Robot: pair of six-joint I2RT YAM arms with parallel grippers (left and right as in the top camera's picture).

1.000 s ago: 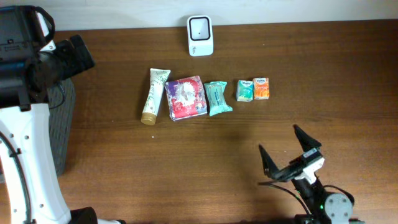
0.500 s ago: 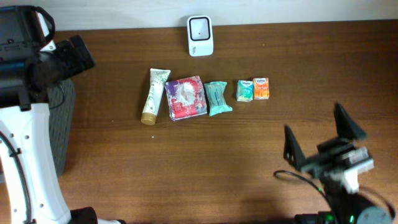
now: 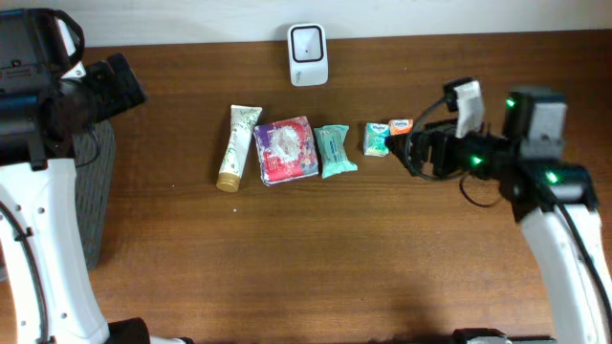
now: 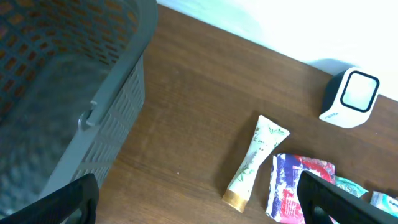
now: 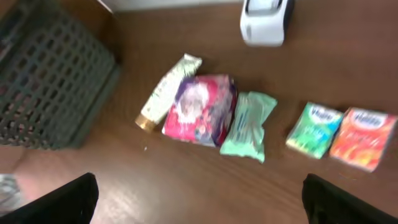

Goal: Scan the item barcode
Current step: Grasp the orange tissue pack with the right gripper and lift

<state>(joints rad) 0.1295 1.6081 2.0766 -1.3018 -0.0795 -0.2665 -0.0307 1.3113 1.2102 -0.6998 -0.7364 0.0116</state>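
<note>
The gripper's fingers frame bare wood. My right gripper turns toward the right in its wrist view next and lowers onto the orange pack's near edge (image 5: pixel 353 162).
A row of items lies mid-table: a white tube (image 3: pixel 238 146), a red and blue packet (image 3: pixel 286 150), a mint wipes pack (image 3: pixel 335 150), a small green pack (image 3: pixel 376 139) and a small orange pack (image 3: pixel 401 125). A white barcode scanner (image 3: pixel 307 54) stands behind them at the table's far edge. My right gripper (image 3: pixel 411 153) hovers open just right of the two small packs, holding nothing. In the right wrist view the right gripper (image 5: pixel 205 202) frames bare wood below the row. My left gripper (image 4: pixel 199 205) is open and empty, above the table near the tube (image 4: pixel 255 158).
A grey mesh basket (image 3: pixel 96 191) stands at the table's left edge, under the left arm; it fills the left wrist view's left side (image 4: pixel 74 93). Bare wood stretches in front of the row of items.
The right arm has swung from the table's near right edge up to the orange and green packs, jaws still open. The left arm has not moved.
</note>
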